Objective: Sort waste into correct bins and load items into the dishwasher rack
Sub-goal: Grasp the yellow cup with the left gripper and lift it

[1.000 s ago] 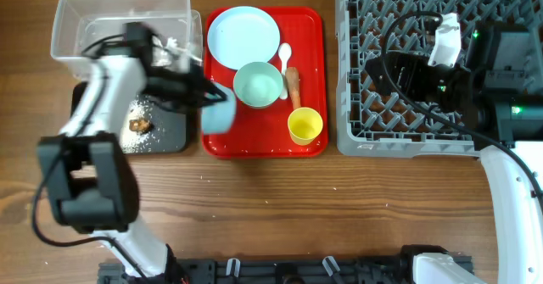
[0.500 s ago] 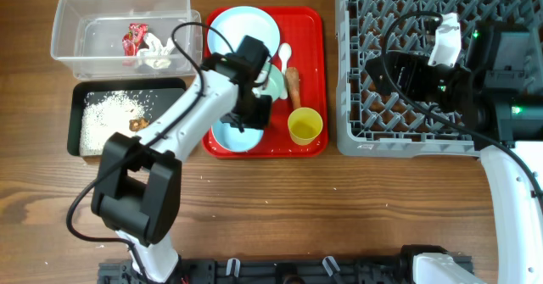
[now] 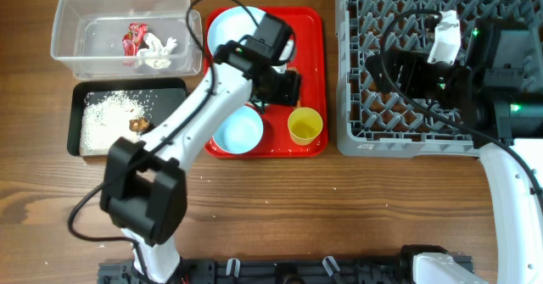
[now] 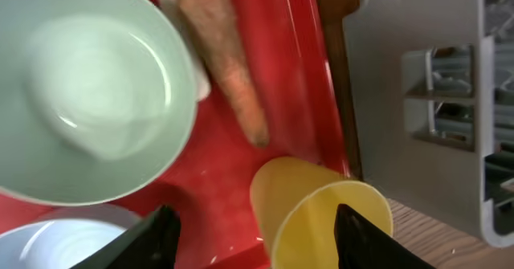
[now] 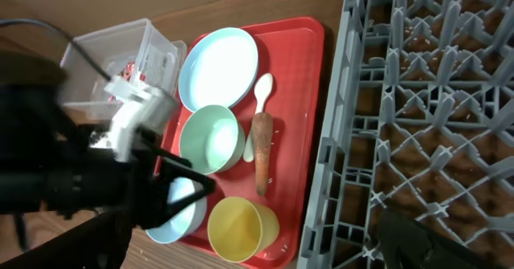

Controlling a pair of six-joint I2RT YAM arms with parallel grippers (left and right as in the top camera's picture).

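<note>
My left gripper moves down next onto the yellow cup's rim [image 3: 290, 124] [image 4: 280, 238] on the side facing the light-blue bowl. Its open fingers already line up astride the cup's side there.
My left gripper [image 4: 257, 241] is open and empty, low over the red tray, its fingers [image 4: 157, 237] on either side of the yellow cup's [image 4: 321, 213] near rim. The pale green bowl [image 4: 88, 92] and the carrot-like stick [image 4: 229, 60] lie just beyond it. The light-blue bowl [image 3: 237, 131] stands free on the tray's front left, and the plate [image 3: 231, 25] sits at the back with the white spoon [image 5: 257, 112] beside it. Wrapper [image 3: 136, 40] and paper scrap [image 3: 159, 53] lie in the clear tub [image 3: 76, 30]. Rice [image 3: 106, 114] and a brown chunk [image 3: 138, 125] lie in the black tray [image 3: 170, 140]. My right gripper [image 3: 386, 72] hangs open over the dishwasher rack [image 3: 365, 123].
The red tray [image 3: 271, 144] sits between the two bins and the rack. The left arm [image 3: 204, 106] stretches across the tray's left half, hiding the green bowl from above. Bare wooden table [image 3: 297, 208] runs along the front.
The left gripper carried the light-blue bowl from over the red tray's left edge to its front left, let it go there and moved right to the yellow cup. The right arm has not moved.
</note>
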